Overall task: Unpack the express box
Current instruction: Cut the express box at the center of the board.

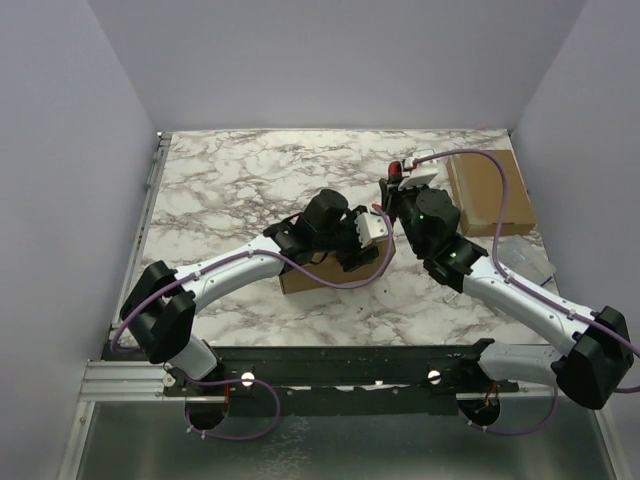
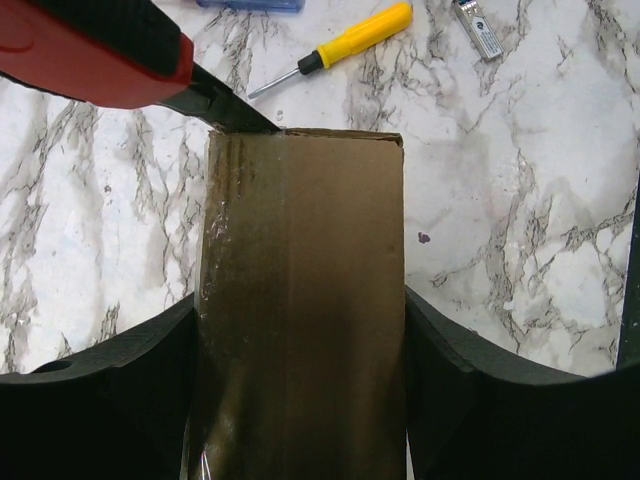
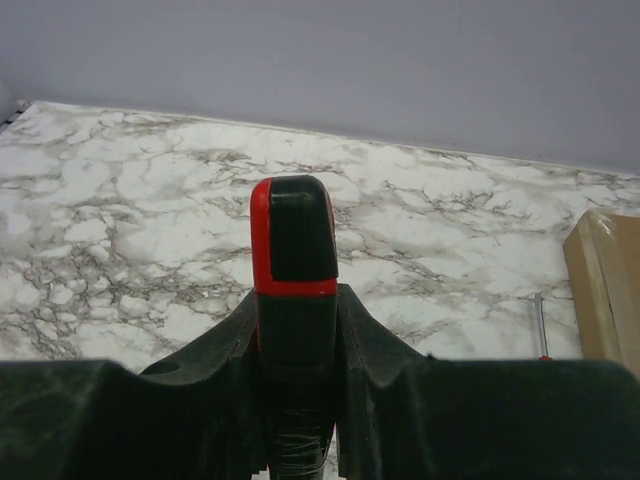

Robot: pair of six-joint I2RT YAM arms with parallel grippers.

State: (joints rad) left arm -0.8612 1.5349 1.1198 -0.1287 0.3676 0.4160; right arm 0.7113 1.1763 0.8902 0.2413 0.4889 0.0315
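Observation:
Bare marble (image 1: 409, 268) beside the screwdriver is below and back from my right gripper, so it needs to tilt downward next and come back and down to release the knife.
The express box (image 2: 300, 200) is a brown cardboard carton with clear tape along its top; in the top view only its lower edge (image 1: 300, 281) shows under the left arm. My left gripper (image 2: 300, 305) is shut on the box, one finger on each side wall. My right gripper (image 3: 295, 300) is shut on a red and black utility knife (image 3: 292, 240). In the left wrist view the knife (image 2: 100, 50) comes in from the upper left, and the tip of its dark blade (image 2: 232, 110) is at the seam, partway along the box's far edge. From above, the right gripper (image 1: 405, 188) hangs just right of the left gripper (image 1: 358, 243).
A yellow-handled screwdriver (image 2: 350, 40) lies on the marble beyond the box, next to a small silver item (image 2: 478, 28) and a blue object (image 2: 250, 4). A flat taped cardboard parcel (image 1: 490, 190) lies at the back right, a grey packet (image 1: 525, 262) nearer the front.

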